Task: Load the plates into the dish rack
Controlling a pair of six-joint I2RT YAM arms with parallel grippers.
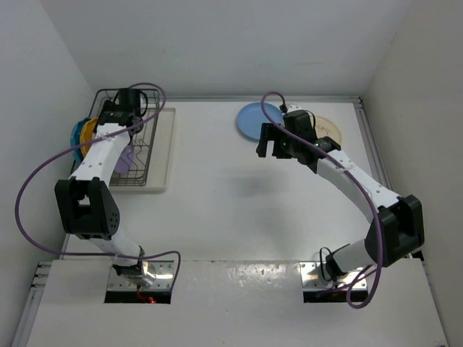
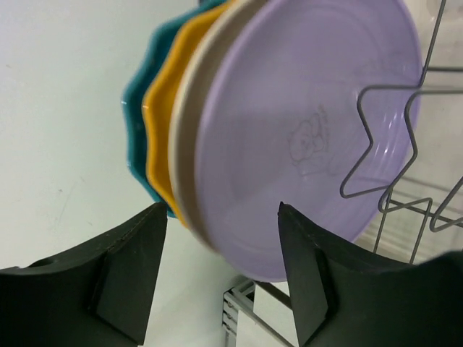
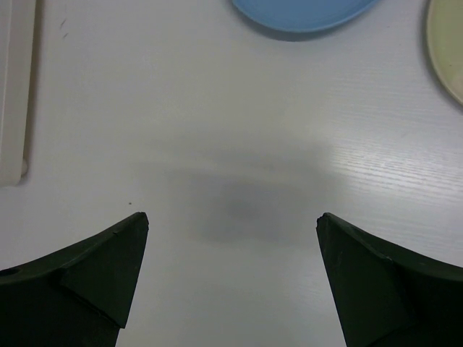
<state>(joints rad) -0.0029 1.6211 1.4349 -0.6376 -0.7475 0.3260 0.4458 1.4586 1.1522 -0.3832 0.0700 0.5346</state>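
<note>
I will turn my right gripper and lower it outward onto the light blue plate's edge (image 1: pixel 279 118) by the cream plate (image 1: pixel 334 129) next, as that edge is outward of and below it.
The dark wire dish rack (image 1: pixel 150 137) stands at the back left on its cream drip tray (image 1: pixel 163 152). In the left wrist view, teal (image 2: pixel 137 123), orange (image 2: pixel 163 137), cream (image 2: pixel 187 144) and lavender (image 2: pixel 304 130) plates stand on edge in it. My left gripper (image 2: pixel 218 210) is open, its fingers either side of the lavender plate's lower rim, holding nothing. In the top view it (image 1: pixel 114 112) hovers over the rack. A light blue plate (image 1: pixel 255 119) and a cream plate (image 1: pixel 334 129) lie flat at the back. My right gripper (image 1: pixel 269 148) is open and empty above the table.
Rack wires (image 2: pixel 391 144) run close to the right of the left fingers. In the right wrist view, the light blue plate (image 3: pixel 304 11) is at the top edge, the cream plate (image 3: pixel 448 43) at the top right, and the drip tray edge (image 3: pixel 14 87) at the left. White walls enclose the table.
</note>
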